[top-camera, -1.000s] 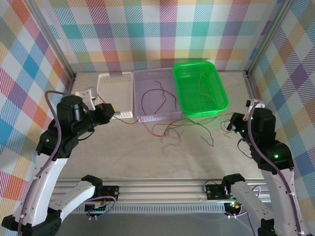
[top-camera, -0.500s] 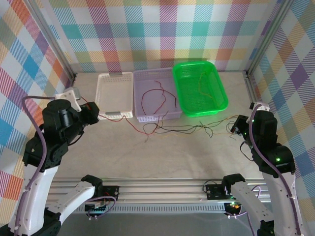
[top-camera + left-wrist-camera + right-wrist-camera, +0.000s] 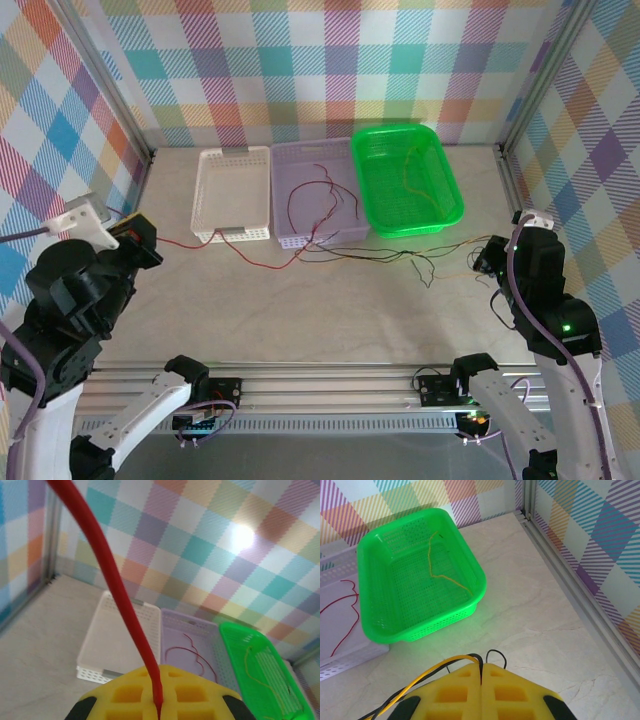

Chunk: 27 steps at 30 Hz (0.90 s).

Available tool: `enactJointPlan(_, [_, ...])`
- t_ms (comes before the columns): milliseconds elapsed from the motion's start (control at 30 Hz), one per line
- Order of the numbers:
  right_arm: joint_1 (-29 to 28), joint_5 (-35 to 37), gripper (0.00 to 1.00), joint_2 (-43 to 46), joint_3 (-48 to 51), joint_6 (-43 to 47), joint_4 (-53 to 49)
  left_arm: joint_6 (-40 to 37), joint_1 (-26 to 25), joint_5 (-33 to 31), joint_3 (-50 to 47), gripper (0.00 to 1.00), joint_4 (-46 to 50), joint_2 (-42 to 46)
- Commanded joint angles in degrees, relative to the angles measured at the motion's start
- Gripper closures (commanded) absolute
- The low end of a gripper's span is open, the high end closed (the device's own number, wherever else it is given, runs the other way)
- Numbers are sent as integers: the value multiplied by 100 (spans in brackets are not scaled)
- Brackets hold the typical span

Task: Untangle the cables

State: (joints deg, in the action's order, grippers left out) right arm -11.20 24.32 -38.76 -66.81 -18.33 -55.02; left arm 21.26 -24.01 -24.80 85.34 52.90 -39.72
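Note:
My right gripper moves toward the strands before the green basket next, which lie between my grippers. This slackens the stretched line, and it then releases the yellow cable.
The cables (image 3: 375, 256) lie stretched in a thin line of black, red and yellow strands in front of the baskets. My left gripper (image 3: 137, 236) is at the far left, raised, shut on a red cable (image 3: 235, 255) that runs right to the tangle. In the left wrist view the red cable (image 3: 116, 586) enters between the closed yellow fingers (image 3: 125, 692) of that gripper (image 3: 158, 667). My right gripper (image 3: 483, 258) is at the right, shut on a yellow cable (image 3: 433, 669) and a black cable (image 3: 495, 653) at its tips (image 3: 481, 664).
Three baskets stand in a row at the back: a white basket (image 3: 234, 163), a purple basket (image 3: 290, 152) holding a loose red cable (image 3: 318, 192), and a green basket (image 3: 445, 195) holding a yellow cable (image 3: 408, 172). Metal frame rails border the table on both sides.
My left arm has swung far left and toward the near edge, drawing the red cable out. The loose tangle has been pulled into a nearly straight line. The right gripper shifted slightly right.

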Motion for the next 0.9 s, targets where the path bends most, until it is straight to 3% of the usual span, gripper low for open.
enactJointPlan(0, [44,174,100,29,-148,66,-33,-352,-148,-963,106,100,185,148])
enactJointPlan(233, [48,291,100,2,-236,66,-124,-1029,-653,-2399,91,100,8,317])
enactJointPlan(633, [59,545,100,62,-346,-66,-207,-2230,-1057,-2467,-511,100,-238,346])
enactJointPlan(867, [65,788,100,72,-545,-14,-346,-2501,-1434,-2795,-1223,100,-16,89])
